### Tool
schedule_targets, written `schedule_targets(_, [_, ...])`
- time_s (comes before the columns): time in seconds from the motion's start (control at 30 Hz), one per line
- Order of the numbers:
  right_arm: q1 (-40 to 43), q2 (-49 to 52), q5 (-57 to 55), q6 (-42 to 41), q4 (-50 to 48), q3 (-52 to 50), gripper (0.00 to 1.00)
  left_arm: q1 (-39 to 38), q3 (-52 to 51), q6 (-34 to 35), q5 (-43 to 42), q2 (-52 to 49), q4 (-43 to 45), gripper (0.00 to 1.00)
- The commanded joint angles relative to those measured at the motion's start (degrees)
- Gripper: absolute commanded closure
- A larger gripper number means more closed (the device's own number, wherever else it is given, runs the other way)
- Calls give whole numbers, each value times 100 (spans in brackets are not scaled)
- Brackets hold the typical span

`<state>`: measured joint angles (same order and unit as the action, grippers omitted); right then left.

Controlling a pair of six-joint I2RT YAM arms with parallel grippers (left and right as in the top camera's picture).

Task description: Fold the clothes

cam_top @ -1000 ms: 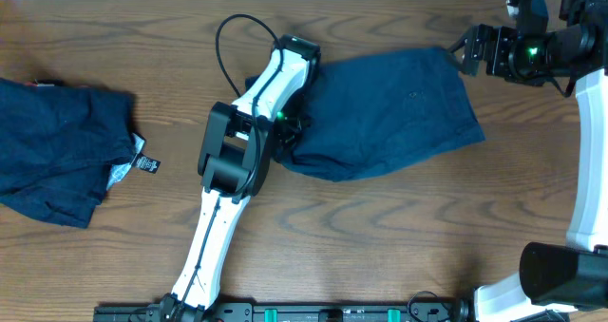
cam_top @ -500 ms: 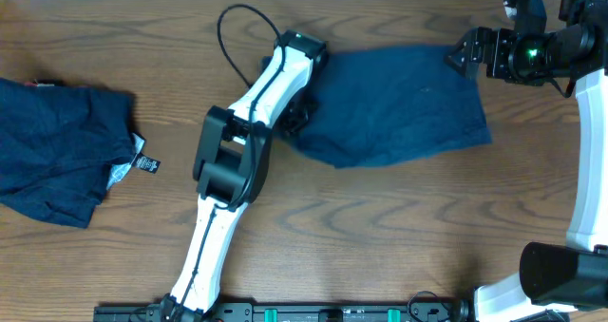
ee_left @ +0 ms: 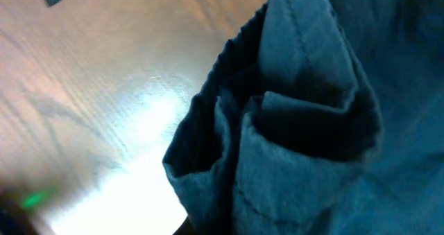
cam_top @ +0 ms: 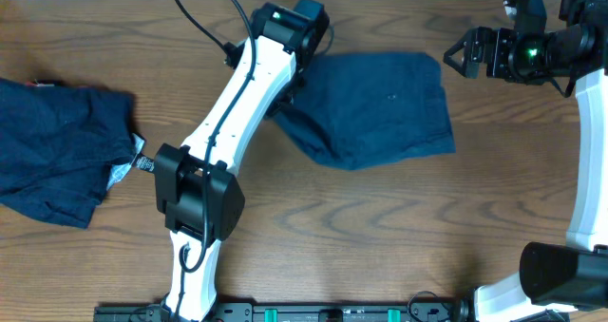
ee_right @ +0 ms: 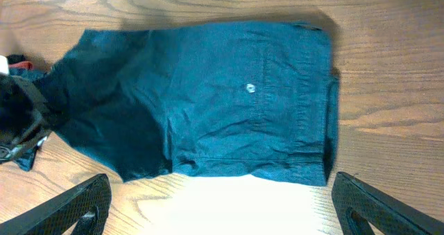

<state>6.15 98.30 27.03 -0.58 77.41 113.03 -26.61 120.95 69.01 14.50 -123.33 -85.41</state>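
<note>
My left gripper will next carry the bunched fabric down and back toward the table's front edge, and then I will let go of it there.
A dark navy garment (cam_top: 380, 108) lies spread at the table's middle back. My left gripper (cam_top: 291, 83) is at its left edge, shut on bunched fabric. In the left wrist view the folded cloth (ee_left: 312, 124) fills the right half of the frame and hides the fingers, with bare wood at left. My right gripper (cam_top: 456, 56) is open and empty, just right of the garment's far right corner. In the right wrist view its fingers (ee_right: 225, 211) are spread wide over bare wood in front of the garment (ee_right: 208, 103). A second navy garment (cam_top: 57, 151) lies crumpled at the left edge, with small white and black tags (cam_top: 144, 163).
The left arm (cam_top: 237, 104) stretches diagonally from the front edge to the back of the wooden table (cam_top: 380, 236). A black cable (cam_top: 204, 9) loops behind its wrist. The right arm's base (cam_top: 560, 274) stands at the front right.
My left arm has swung toward the back of the table and dragged the garment left, so its right edge sits further left. The right gripper has hardly moved.
</note>
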Motion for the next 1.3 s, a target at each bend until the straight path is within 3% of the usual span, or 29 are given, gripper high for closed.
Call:
schedule_targets(0.0, [-59,9,44,87,46,37,1,-144,-413,238,278,-96,-96,94])
schedule_targets(0.13, [-59,9,42,90,87,37,1,-348,-918,905,321,-70,68,94])
schedule_targets(0.3, [-59,9,42,111,127,37,1,-807,-1443,922,636,289,992,94])
schedule_targets(0.47, [-59,9,39,111,151,37,1,-1224,-1932,960,1320,741,1093,94])
schedule_targets(0.8, [-61,9,42,109,212,37,1,-1097,-4054,1869,1161,1497,1508,94])
schedule_targets(1.0, [-118,9,42,107,236,37,1,-1097,-5469,2013,728,1967,2446,94])
schedule_targets(1.27, [-332,9,22,107,227,37,1,-1097,-6485,2131,514,2232,2924,94])
